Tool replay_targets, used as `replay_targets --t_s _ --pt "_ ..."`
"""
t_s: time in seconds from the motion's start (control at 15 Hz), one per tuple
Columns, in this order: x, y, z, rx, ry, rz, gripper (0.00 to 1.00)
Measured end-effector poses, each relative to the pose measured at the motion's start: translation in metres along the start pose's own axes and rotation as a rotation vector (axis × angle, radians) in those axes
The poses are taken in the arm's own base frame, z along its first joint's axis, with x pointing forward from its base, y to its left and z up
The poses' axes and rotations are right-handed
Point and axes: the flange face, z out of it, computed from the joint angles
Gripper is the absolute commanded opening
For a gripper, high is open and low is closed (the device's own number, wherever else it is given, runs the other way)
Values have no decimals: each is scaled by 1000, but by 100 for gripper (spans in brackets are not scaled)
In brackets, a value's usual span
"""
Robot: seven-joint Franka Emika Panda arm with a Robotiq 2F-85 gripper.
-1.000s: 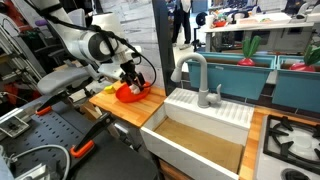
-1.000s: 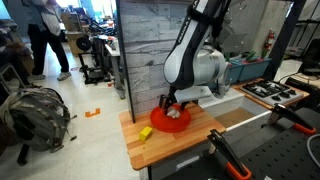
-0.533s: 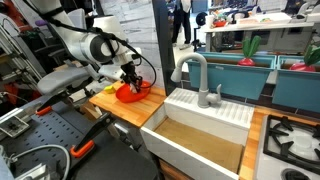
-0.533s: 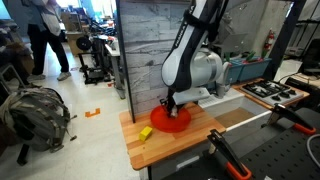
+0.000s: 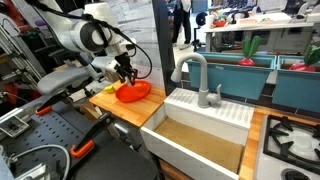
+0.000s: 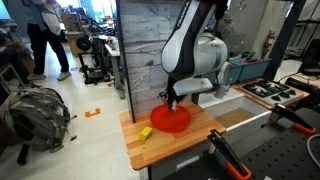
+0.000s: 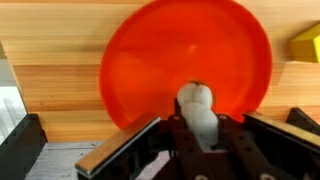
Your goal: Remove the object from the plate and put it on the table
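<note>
The object in my gripper goes off the plate (image 5: 134, 92) toward the white sink unit next, then comes down onto the bare wooden table between them.
In the wrist view, the pale whitish lump, the object (image 7: 195, 101), is pinched between my gripper (image 7: 197, 126) fingers, which are shut on it. It hangs over the middle of the glossy red-orange plate (image 7: 150, 60). Both exterior views show the gripper (image 5: 127, 74) (image 6: 172, 98) raised a little above the plate (image 5: 134, 92) (image 6: 170, 120), which rests on the wooden table (image 5: 120, 108) (image 6: 165, 146). The object can be seen between the gripper fingers in the exterior views.
A small bright yellow item (image 6: 146, 132) (image 7: 305, 45) lies on the table beside the plate. A white sink unit (image 5: 205, 125) with a grey faucet (image 5: 195, 75) adjoins the table, and a stove top (image 5: 290, 140) lies beyond it. The table edge (image 7: 110, 155) is near.
The gripper has gone from open to shut on the object. It has risen from the plate, lifting the object with it.
</note>
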Motion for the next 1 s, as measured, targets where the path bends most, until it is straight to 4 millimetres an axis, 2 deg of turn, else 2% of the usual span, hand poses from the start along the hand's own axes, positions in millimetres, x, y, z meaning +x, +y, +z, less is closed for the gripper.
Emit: replay_targets --t_s 0.2,0.33,0.47,0.8,1.0 --pt "-14 10 -32 -13 -37 -14 4" --pt "-24 29 -48 -27 -60 -7 4" --pt "-35 53 -54 -37 -93 10 4" --pt "-60 124 -45 -96 -147 108 4" --pt "-75 143 -27 -118 -186 131 4"
